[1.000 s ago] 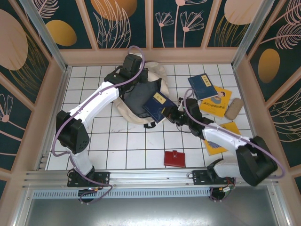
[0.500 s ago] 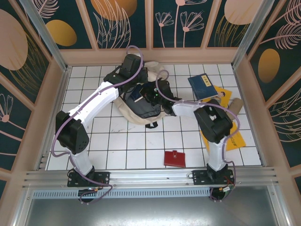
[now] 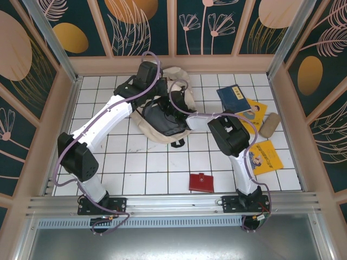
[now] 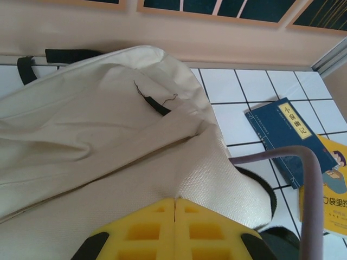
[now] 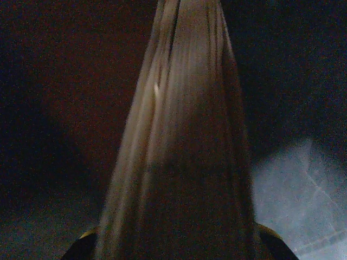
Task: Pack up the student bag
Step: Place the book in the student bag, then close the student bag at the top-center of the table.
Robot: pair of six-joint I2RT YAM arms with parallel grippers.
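The robot's right gripper needs to go a little farther into the bag's dark opening (image 3: 162, 120) next, then let go of the book there.
The cream student bag (image 3: 179, 79) lies at the back middle of the tiled floor with its dark mouth (image 3: 162, 116) facing up. My left gripper (image 3: 158, 91) is shut on a fold of the bag's woven fabric (image 4: 217, 162), its yellow fingertips (image 4: 157, 216) pressed together, and it holds the upper rim up. My right gripper (image 3: 169, 111) reaches into the mouth from the right. In the right wrist view it is dark inside the bag, and the pale page edges of a book (image 5: 179, 135) run up from between the fingers.
To the right of the bag lie a blue book (image 3: 233, 98), a yellow book (image 3: 250, 115), a second yellow book (image 3: 265, 156) and a tan pouch (image 3: 269, 125). A red wallet (image 3: 201, 182) lies near the front. Wooden walls close in the floor.
My right arm swung left and carried the dark blue book from beside the bag into its mouth. The left gripper kept its hold on the rim and shifted slightly.
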